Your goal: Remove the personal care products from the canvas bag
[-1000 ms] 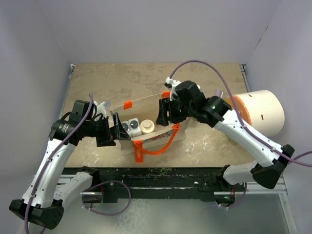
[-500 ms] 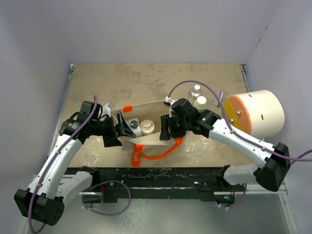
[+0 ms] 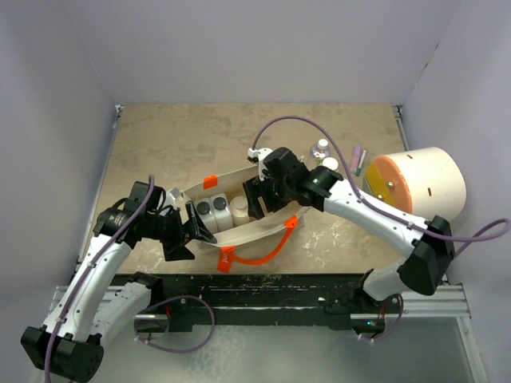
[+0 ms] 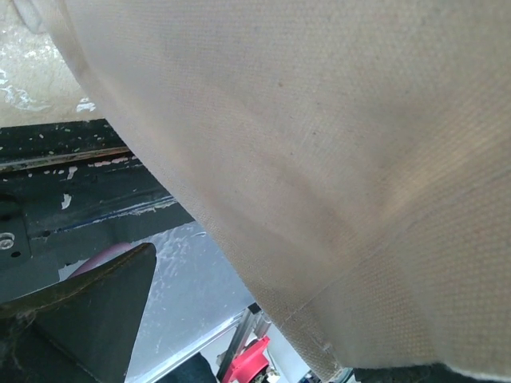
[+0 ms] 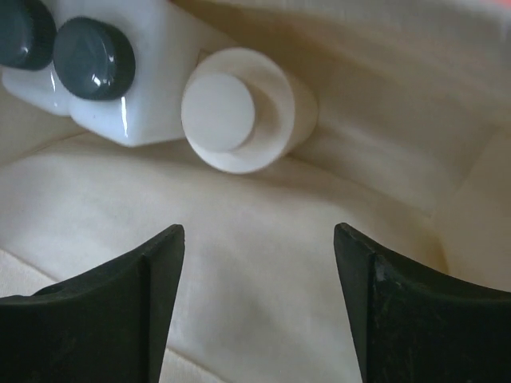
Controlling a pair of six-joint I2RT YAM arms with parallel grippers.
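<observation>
The right gripper moves down and toward the cream cap (image 3: 239, 205) (image 5: 227, 112) next, straddling it to close, since it sits beyond my open fingers, against the white bottles.
The canvas bag (image 3: 255, 230) lies open-mouthed at the middle of the table, its orange handle (image 3: 263, 251) trailing toward the near edge. Inside stand two white bottles with dark grey caps (image 3: 212, 208) (image 5: 96, 60) and a cream-capped bottle (image 3: 239, 210) (image 5: 231, 120). My right gripper (image 3: 254, 199) (image 5: 259, 263) reaches into the bag, open, nothing between its fingers, just short of the cream cap. A clear bottle (image 3: 321, 148) and a cream-capped bottle (image 3: 329, 164) stand outside behind it. My left gripper (image 3: 200, 226) (image 4: 311, 319) is open at the bag's left end, canvas (image 4: 319, 159) filling its view.
A big cream cylinder with an orange face (image 3: 415, 185) lies at the right edge. Two thin pens (image 3: 357, 159) lie beside it. Purple walls enclose the table on three sides. The black rail (image 3: 263, 283) runs along the near edge.
My right gripper moved left and deeper into the bag and its jaws spread wider. The left arm drew back toward the near edge, and the bag's rim shifted slightly the same way.
</observation>
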